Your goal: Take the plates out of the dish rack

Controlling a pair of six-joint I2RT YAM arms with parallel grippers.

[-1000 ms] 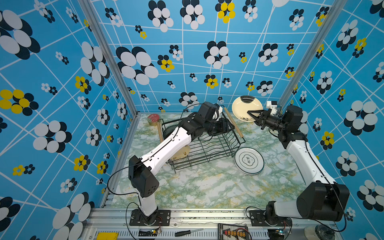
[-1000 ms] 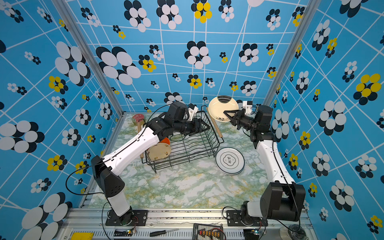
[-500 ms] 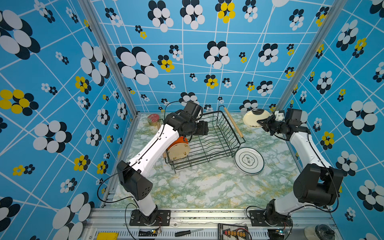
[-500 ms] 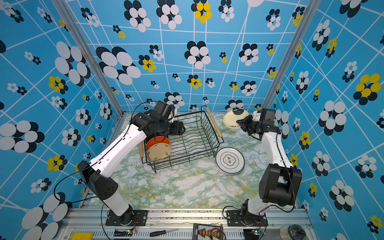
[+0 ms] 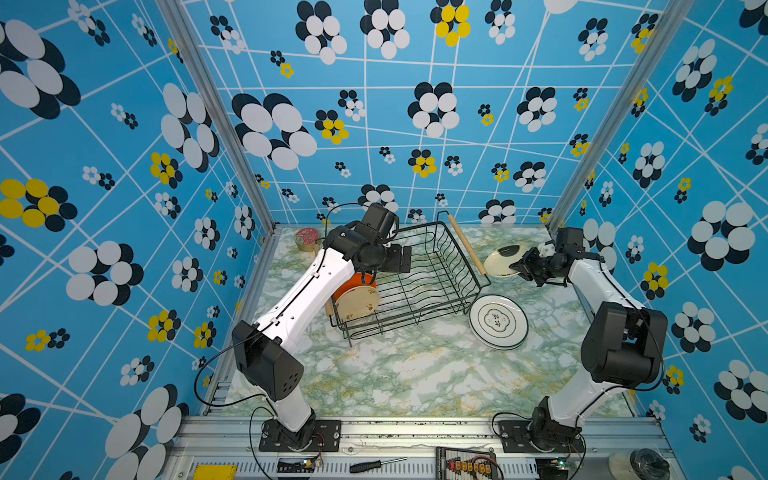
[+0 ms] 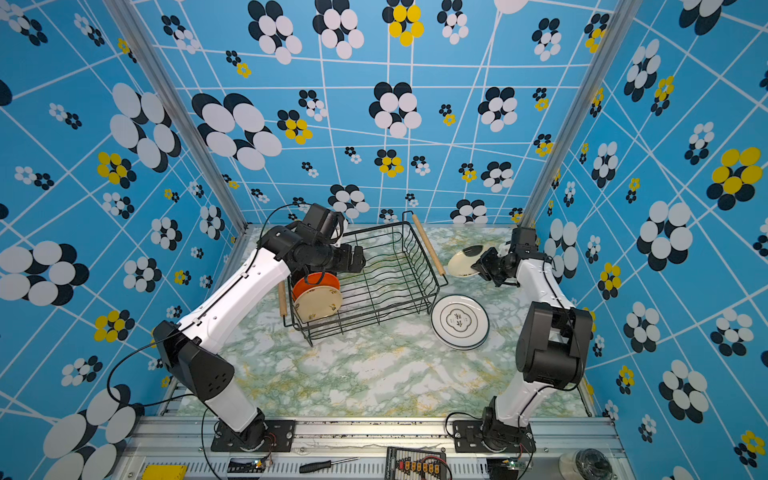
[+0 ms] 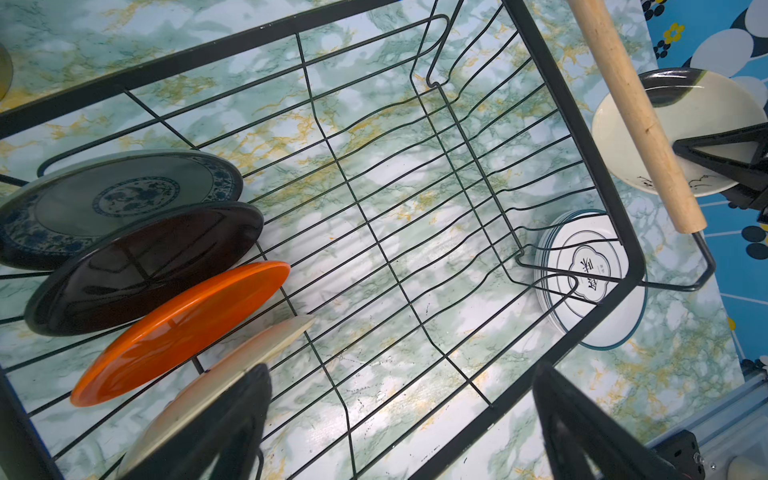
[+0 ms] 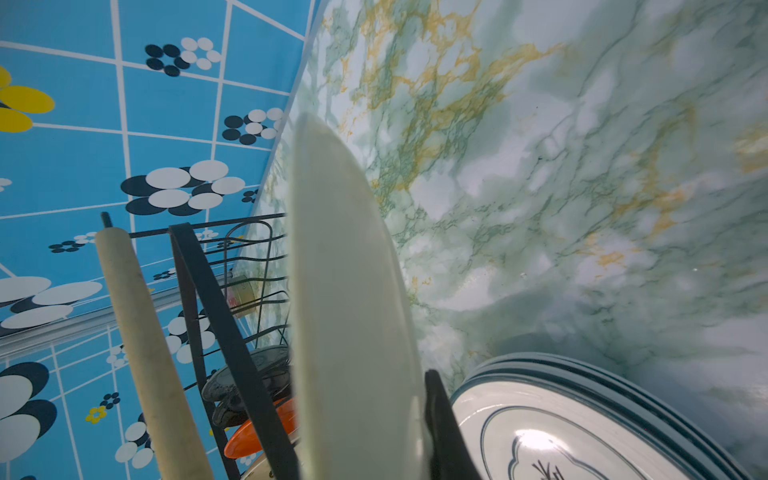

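Note:
My right gripper moves down toward the rack's wooden handle and releases the cream plate's rim next, since bare tabletop beside the emblem plates lies below the gripper.
The black wire dish rack [image 5: 453, 266] stands mid-table. At its left end lean a teal-patterned plate [image 7: 116, 199], a black plate [image 7: 145, 266], an orange plate [image 7: 183, 328] and a cream plate [image 7: 232, 365]. My left gripper [image 7: 395, 415] hangs open over the rack's bare floor beside them, holding nothing; a top view shows it too [image 5: 401, 259]. My right gripper [image 5: 521, 266] is shut on the rim of a tilted cream plate with a dark patch [image 5: 505, 259], just right of the rack. Nearer the front lies a stack of white emblem plates [image 5: 498, 322].
The rack's right wooden handle [image 5: 465, 245] lies close to the held plate. A red-lidded tin [image 5: 306, 239] stands in the back left corner. Patterned walls close in the table on three sides. A screwdriver [image 5: 374, 465] lies on the front rail.
My left gripper drew back from the rack's right side to its left end and opened wide. My right gripper carried the cream plate down and to the right, low beside the rack.

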